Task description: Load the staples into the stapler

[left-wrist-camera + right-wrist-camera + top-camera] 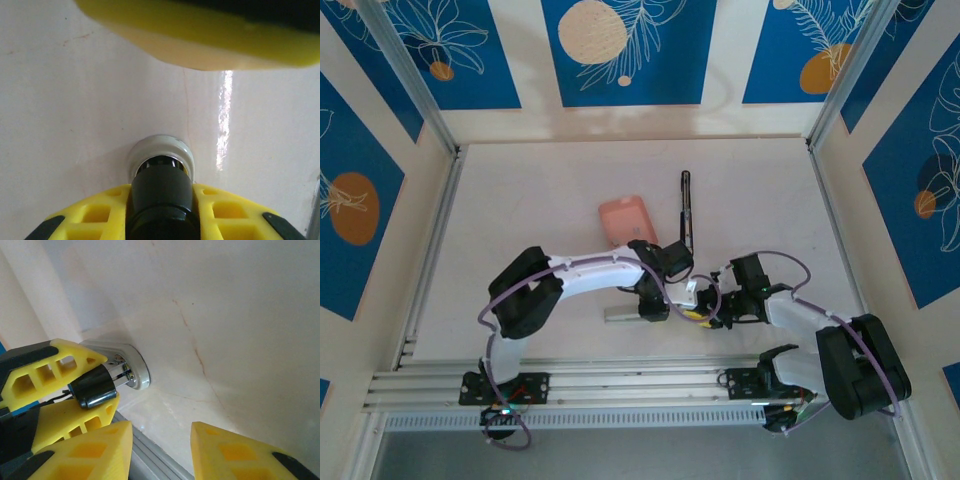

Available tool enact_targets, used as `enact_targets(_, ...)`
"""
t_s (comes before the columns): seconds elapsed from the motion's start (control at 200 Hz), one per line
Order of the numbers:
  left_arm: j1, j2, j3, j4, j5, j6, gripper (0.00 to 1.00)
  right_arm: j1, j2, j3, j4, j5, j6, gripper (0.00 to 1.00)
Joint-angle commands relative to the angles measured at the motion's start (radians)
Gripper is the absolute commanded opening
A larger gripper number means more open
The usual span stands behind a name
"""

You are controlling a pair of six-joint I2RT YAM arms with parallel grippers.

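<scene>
Next I need to swing and turn my left gripper away from my right gripper, releasing the stapler on the bare tabletop [568, 308] beside the pink tray, as both nearly meet.
The stapler [620, 315] lies near the table's front edge, its pale grey base pointing left. My left gripper [161, 200] is shut on its black and chrome part [161, 185], with the grey-white end [160, 147] showing just beyond the fingers. In the right wrist view the same black part [95, 387] sits between the left gripper's yellow fingers [55, 367]. My right gripper [160, 445] stands open just right of it, with only bare table between its fingers. From above, the left gripper [655, 300] and right gripper [705, 310] nearly meet. The staples are too small to make out.
A shallow pink tray [627, 220] sits behind the left gripper. A long thin black bar [687, 205] lies beside it on the right. Aluminium rails [620, 380] run along the near edge and also border the table's left side [430, 250] and right side [835, 230].
</scene>
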Motion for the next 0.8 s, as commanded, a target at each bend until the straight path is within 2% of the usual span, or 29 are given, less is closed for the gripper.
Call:
enact_targets(0.0,-0.034,0.117,-0.042,-0.013,0.019,0.009,0.14,-0.003,-0.007,0.008,-0.001,-0.038,-0.018,0.37)
enact_targets(0.19,-0.029,0.079,-0.052,-0.004,-0.006,-0.013,0.13,-0.012,-0.018,0.02,-0.022,-0.041,-0.03,0.37)
enact_targets(0.37,0.02,-0.07,-0.111,-0.017,-0.002,-0.081,0.13,-0.015,-0.014,0.043,-0.038,-0.041,-0.048,0.37)
enact_targets(0.545,0.127,-0.236,-0.19,-0.005,0.082,-0.2,0.13,-0.013,0.012,0.055,-0.015,-0.052,-0.047,0.37)
enact_targets(0.605,0.162,-0.281,-0.206,-0.016,0.076,-0.239,0.14,-0.012,0.02,0.062,-0.014,-0.054,-0.05,0.37)
enact_targets(0.795,0.351,-0.393,-0.266,-0.023,0.098,-0.436,0.14,0.004,0.032,0.093,-0.023,-0.047,-0.048,0.37)
